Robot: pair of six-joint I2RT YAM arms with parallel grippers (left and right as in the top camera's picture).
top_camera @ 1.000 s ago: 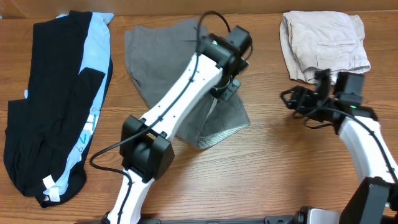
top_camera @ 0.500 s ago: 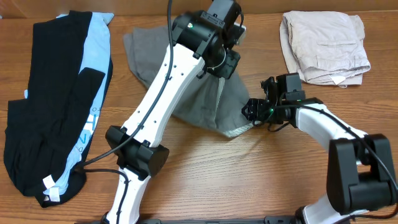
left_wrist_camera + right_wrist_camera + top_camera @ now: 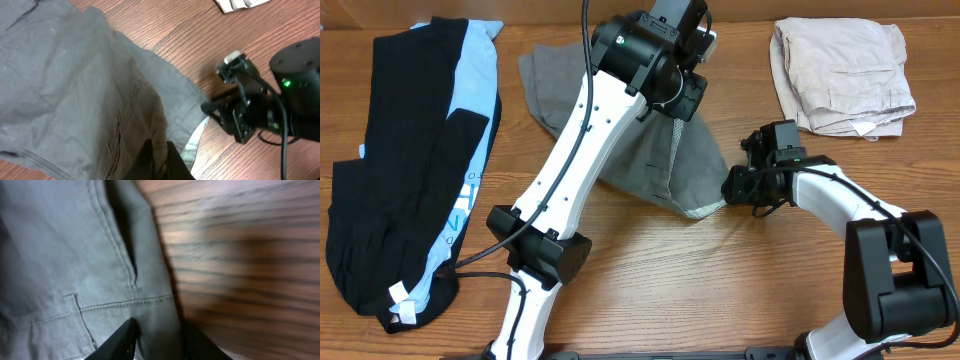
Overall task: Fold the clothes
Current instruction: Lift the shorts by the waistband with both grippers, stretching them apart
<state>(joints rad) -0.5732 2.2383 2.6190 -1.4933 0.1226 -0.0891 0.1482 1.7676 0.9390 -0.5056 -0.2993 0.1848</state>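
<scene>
Next I will lift the bunched corner in my left gripper and carry it across, to the left in the overhead view. I will lower it at the back of the table by the light-blue garment and let it go.
The taupe-grey shorts (image 3: 692, 165) lie at the table's middle back, partly lifted. My left gripper (image 3: 678, 100) is shut on a raised fold of them; the left wrist view shows cloth (image 3: 75, 75) pinched between the fingers (image 3: 157, 162). My right gripper (image 3: 732, 188) is at the shorts' front right corner by the waistband, also seen in the left wrist view (image 3: 210, 109). In the right wrist view the grey cloth (image 3: 65, 245) sits between the fingers (image 3: 160, 342) and stays sharp while the table is blurred.
Folded beige shorts (image 3: 840, 75) lie at the back right. A black garment (image 3: 390, 180) with a light-blue one (image 3: 472, 75) lies along the left side. Bare wood (image 3: 740, 290) shows at the front.
The left gripper lifted the shorts' fold toward the back. The right arm swung in from the beige shorts to the grey shorts' right corner.
</scene>
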